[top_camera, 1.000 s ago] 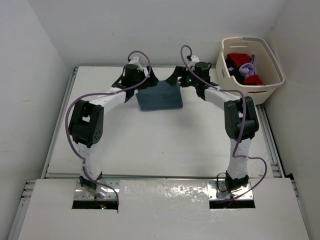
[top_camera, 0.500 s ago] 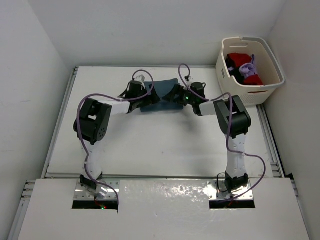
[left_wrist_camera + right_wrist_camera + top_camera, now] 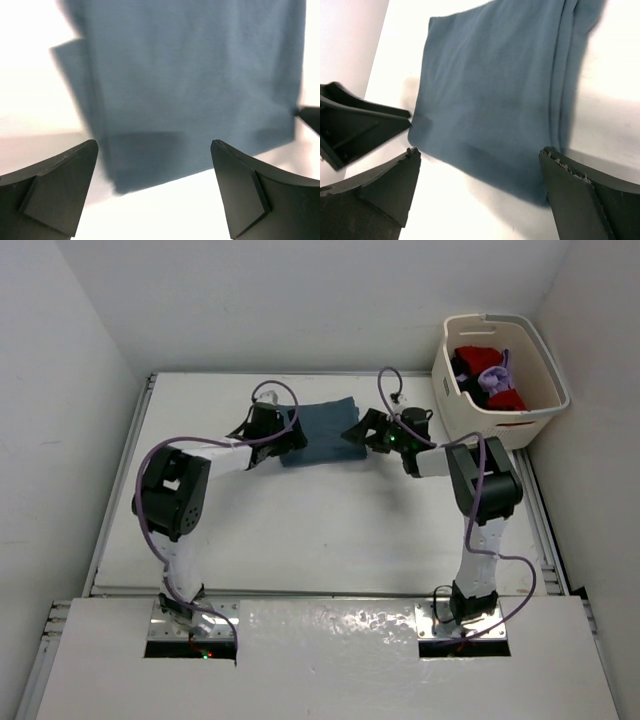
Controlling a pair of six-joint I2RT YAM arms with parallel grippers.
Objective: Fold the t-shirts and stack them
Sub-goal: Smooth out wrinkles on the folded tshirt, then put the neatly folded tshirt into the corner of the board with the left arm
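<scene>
My left gripper will next move outward and down onto the shirt's layered edge farthest from the basket (image 3: 99, 102), because that part of the edge is below and outward of the gripper's open fingers.
A teal-blue t-shirt (image 3: 318, 430) lies folded flat on the white table at the far middle. It fills the left wrist view (image 3: 190, 85) and the right wrist view (image 3: 495, 90). My left gripper (image 3: 283, 436) is open and empty at the shirt's left edge, its jaws wide over the near corner (image 3: 155, 200). My right gripper (image 3: 358, 432) is open and empty at the shirt's right edge (image 3: 480, 195). Red (image 3: 508, 400), lavender (image 3: 493, 378) and black (image 3: 466, 368) shirts lie bunched in the basket.
The cream laundry basket (image 3: 443, 365) stands at the far right corner, close to my right arm. White walls close in on the left, right and back. The left gripper's fingers (image 3: 355, 125) show at the left of the right wrist view.
Both grippers came down from the shirt's far edge to its sides. They then drew slightly apart and now stand open beside it. The shirt lies flat.
</scene>
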